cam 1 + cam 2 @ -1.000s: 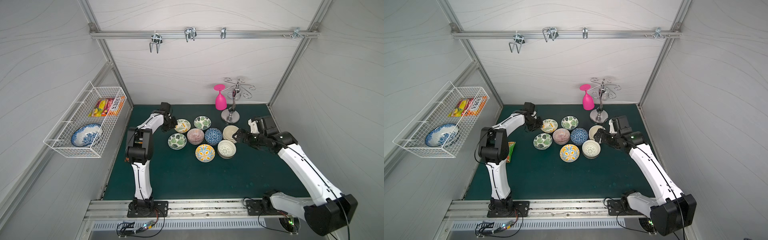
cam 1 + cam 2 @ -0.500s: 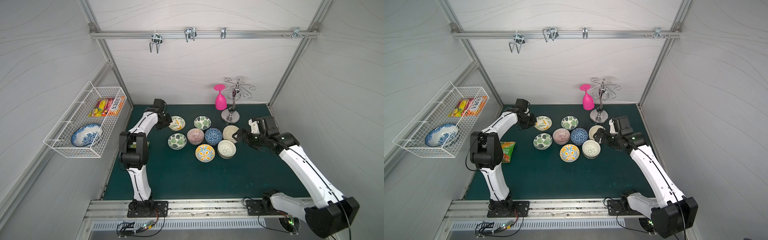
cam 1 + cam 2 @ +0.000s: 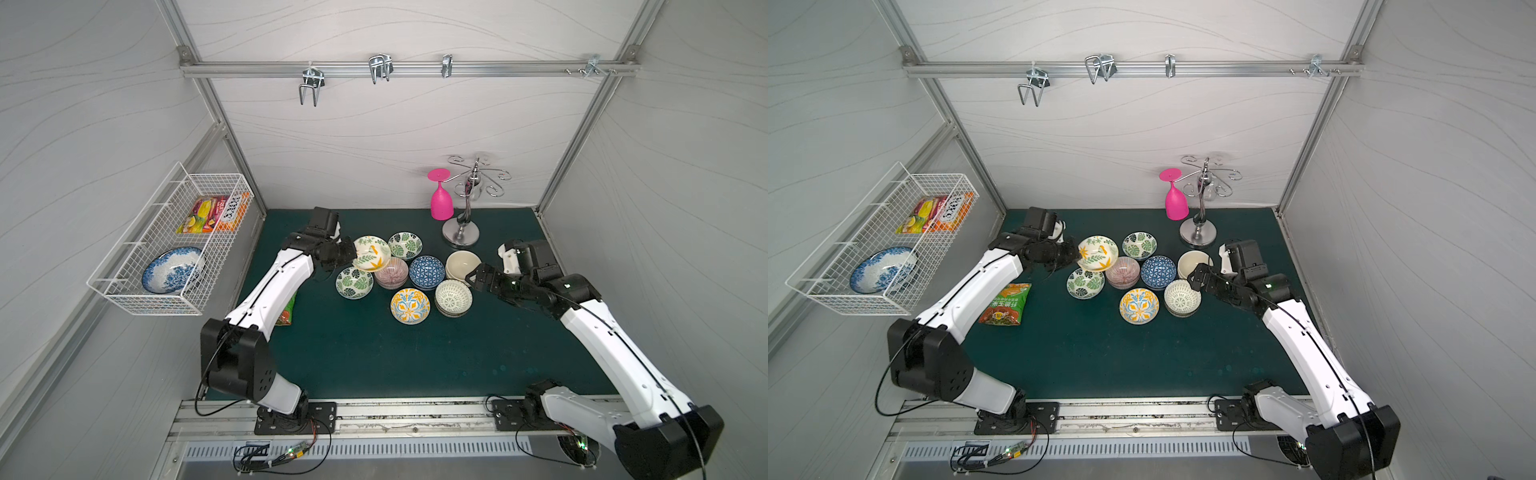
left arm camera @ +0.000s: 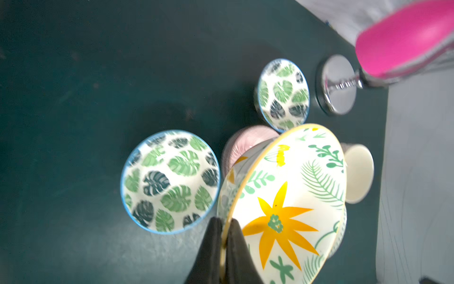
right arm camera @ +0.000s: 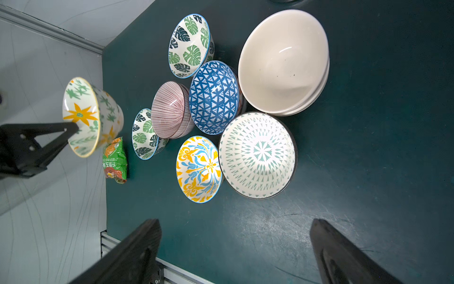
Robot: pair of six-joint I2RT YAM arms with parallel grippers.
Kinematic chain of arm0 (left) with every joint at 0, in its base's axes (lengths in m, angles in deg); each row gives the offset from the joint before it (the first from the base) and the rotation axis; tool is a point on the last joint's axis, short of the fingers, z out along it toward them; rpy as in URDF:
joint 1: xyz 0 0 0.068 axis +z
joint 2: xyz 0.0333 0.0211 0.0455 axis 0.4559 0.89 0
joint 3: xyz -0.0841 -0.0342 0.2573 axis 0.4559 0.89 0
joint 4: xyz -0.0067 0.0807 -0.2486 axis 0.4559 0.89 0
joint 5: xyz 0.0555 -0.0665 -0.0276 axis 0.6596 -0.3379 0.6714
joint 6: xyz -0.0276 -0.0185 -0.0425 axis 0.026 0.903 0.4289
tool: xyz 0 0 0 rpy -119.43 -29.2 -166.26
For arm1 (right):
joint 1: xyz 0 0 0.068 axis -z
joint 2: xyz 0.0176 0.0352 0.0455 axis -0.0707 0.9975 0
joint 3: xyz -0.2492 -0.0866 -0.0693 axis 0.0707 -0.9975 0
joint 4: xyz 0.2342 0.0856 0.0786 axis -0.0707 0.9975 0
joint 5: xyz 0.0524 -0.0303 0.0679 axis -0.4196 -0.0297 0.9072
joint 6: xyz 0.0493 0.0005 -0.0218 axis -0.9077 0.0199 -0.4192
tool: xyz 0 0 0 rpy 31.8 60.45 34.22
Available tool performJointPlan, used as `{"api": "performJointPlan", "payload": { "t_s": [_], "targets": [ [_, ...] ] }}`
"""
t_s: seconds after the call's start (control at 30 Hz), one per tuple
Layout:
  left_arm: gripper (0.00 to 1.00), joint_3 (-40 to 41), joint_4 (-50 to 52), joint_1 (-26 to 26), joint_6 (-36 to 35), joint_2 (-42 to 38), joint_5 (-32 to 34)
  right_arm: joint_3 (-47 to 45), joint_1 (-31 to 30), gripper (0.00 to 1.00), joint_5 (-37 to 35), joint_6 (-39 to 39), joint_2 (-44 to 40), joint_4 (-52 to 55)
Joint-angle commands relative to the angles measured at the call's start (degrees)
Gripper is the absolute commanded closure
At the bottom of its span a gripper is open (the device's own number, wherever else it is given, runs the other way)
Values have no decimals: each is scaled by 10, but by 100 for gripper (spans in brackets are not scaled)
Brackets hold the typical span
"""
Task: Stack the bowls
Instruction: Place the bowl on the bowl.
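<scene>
The empty yellow-and-blue floral bowl sits below and back, so my left gripper should next draw back over it, lower the cream bowl inside and release it.
My left gripper is shut on the rim of a cream bowl with a yellow flower. That bowl hangs tilted above the mat, over the edge of the pink-striped bowl. On the mat sit two green-leaf bowls, a blue-patterned bowl, stacked cream bowls, stacked lattice bowls and a yellow-and-blue floral bowl. My right gripper stands open and empty, just right of the lattice bowls.
A wire basket on the left wall holds a large blue-and-white bowl and snack packets. A snack packet lies on the mat under my left arm. A pink glass hangs on a chrome rack at the back.
My left gripper has lifted the yellow-flower bowl and swung it right, over the pink-striped bowl, and its elbow has dropped toward the front. The right arm has moved slightly toward the front.
</scene>
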Motion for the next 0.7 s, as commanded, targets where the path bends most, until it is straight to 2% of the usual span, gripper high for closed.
{"api": "performJointPlan", "payload": {
  "t_s": [0.0,0.17,0.37,0.67],
  "targets": [
    [100,46,-30,-49,41,-53,-2,-15,2,1,8,-3,-16,-14],
    [100,127,-79,-118,97,-109,18,-34,2,1,17,-5,-28,-18],
    [100,172,-136,-168,121,-96,28,-46,2,1,16,-2,-51,-12],
    [100,203,-209,-196,147,-59,40,-59,3,1,10,3,-74,-4]
  ]
}}
